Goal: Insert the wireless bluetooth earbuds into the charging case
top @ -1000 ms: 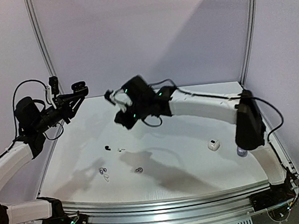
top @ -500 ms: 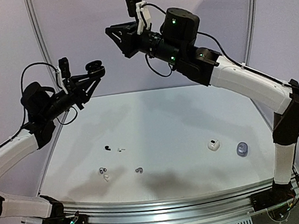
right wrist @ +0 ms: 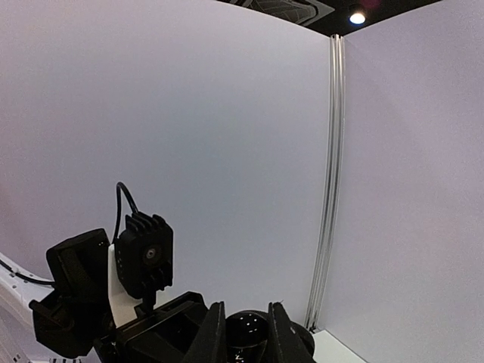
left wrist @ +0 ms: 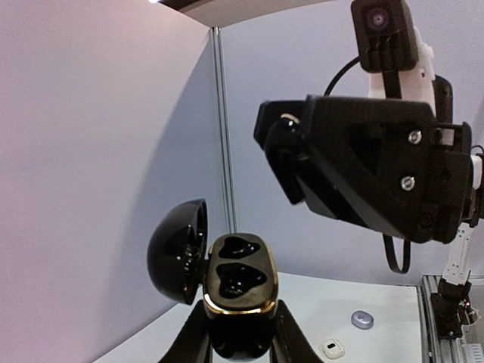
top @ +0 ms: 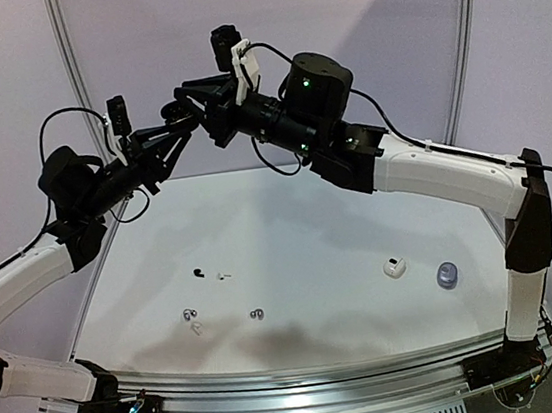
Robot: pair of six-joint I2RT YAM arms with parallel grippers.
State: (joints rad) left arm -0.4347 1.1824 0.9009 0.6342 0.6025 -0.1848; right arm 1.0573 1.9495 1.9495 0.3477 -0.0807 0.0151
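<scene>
My right gripper holds the earbud and next needs to move down and back, with its fingers tilting down, to the bare tabletop beside the white case. It should release the earbud there.
My left gripper is raised high at the back left, shut on a black charging case with a gold rim. The case's lid stands open and both of its wells look empty. In the left wrist view my right gripper hangs just above and to the right of the case, shut on a glossy black earbud. The right gripper nearly meets the left one in the top view. Several more earbuds lie on the table: a black one, a white one and a silvery one.
A white case and a blue-grey case lie on the right of the table. The booth's walls and a corner post stand close behind the raised grippers. The left wrist camera is right in front of the right gripper.
My right arm has risen from low over the table and swung left until its tips are next to the left gripper. The left gripper, with the case, has risen a little.
</scene>
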